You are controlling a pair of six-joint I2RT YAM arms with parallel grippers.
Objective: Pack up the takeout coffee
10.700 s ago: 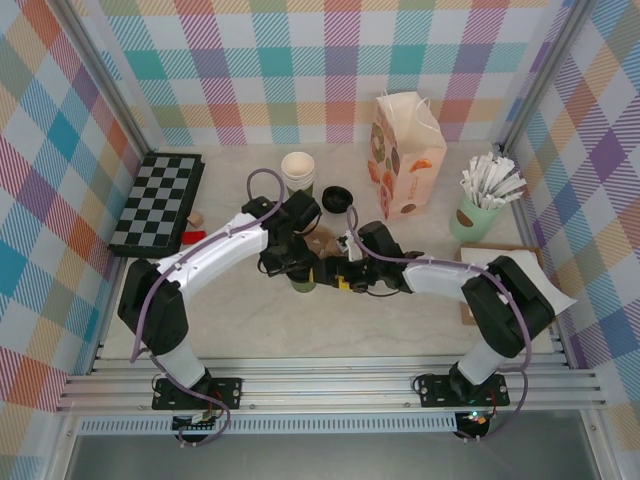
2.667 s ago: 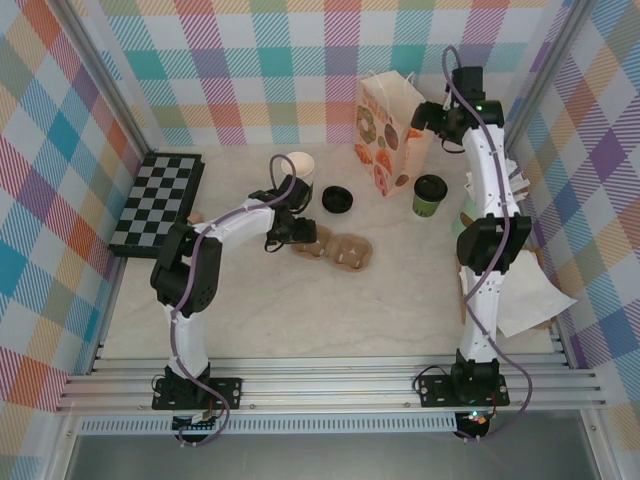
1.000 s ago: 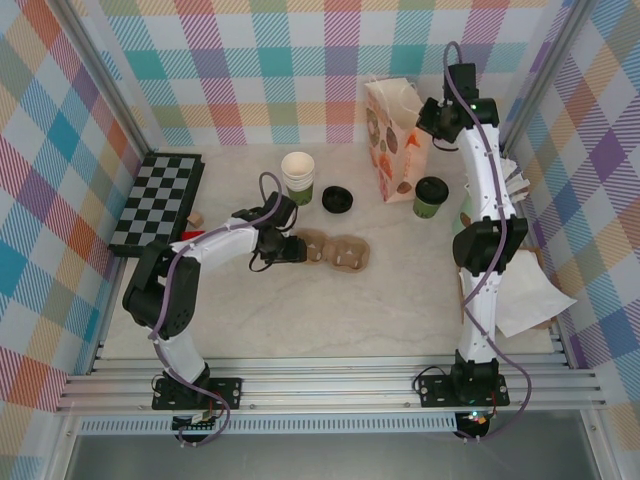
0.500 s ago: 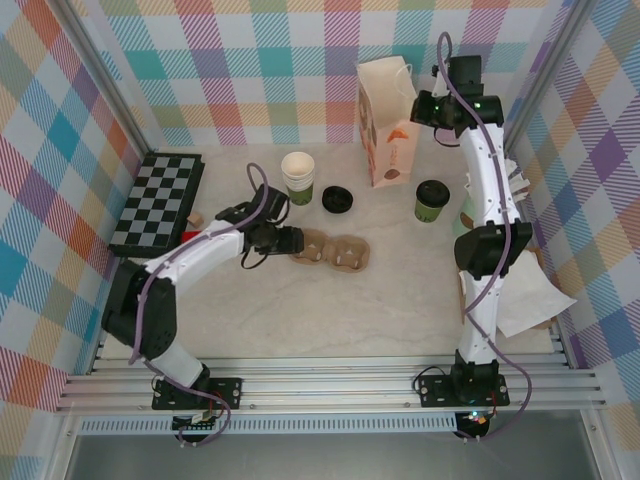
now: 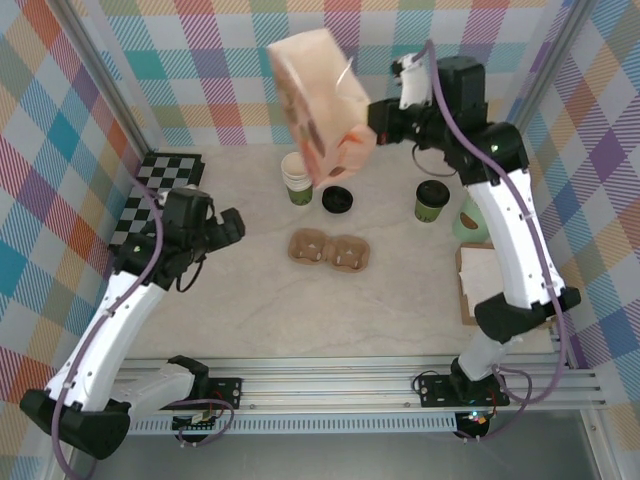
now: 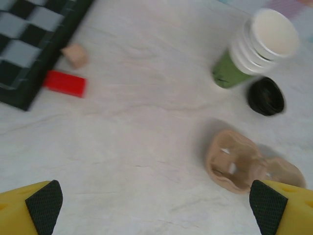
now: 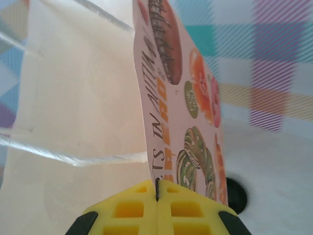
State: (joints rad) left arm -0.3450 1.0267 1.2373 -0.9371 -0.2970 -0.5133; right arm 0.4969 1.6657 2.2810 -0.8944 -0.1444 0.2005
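My right gripper will next go down and back toward the bare tabletop between carrier point(image 5: 330, 250) and red block point(image 5: 262, 248) to release the bag, as that spot is below and back from it.
The takeout coffee point(image 5: 431, 200), a dark-green cup with a black lid on it, stands on the table at the back right. My right gripper point(image 5: 372, 128) is shut on the edge of a printed paper bag point(image 5: 318, 100) and holds it tilted in the air above the back of the table. In the right wrist view the yellow jaws point(image 7: 157, 188) pinch the bag's wall point(image 7: 181, 98). My left gripper point(image 5: 215, 232) hangs open over the left of the table, left of the cardboard cup carrier point(image 5: 330, 250), with nothing between its fingertips point(image 6: 156, 210).
A stack of lidless cups point(image 5: 298, 178) and a loose black lid point(image 5: 337, 199) sit behind the carrier point(image 6: 244, 164). A chessboard point(image 5: 160, 195), a red block point(image 6: 64, 83) and a small beige piece point(image 6: 76, 55) lie at the left. A mint cup point(image 5: 465, 218) and a paper sheet point(image 5: 488, 280) are at the right.
The right arm has lifted the bag off the table and swung it up and to the left. The left gripper has opened and drawn back left, away from the carrier.
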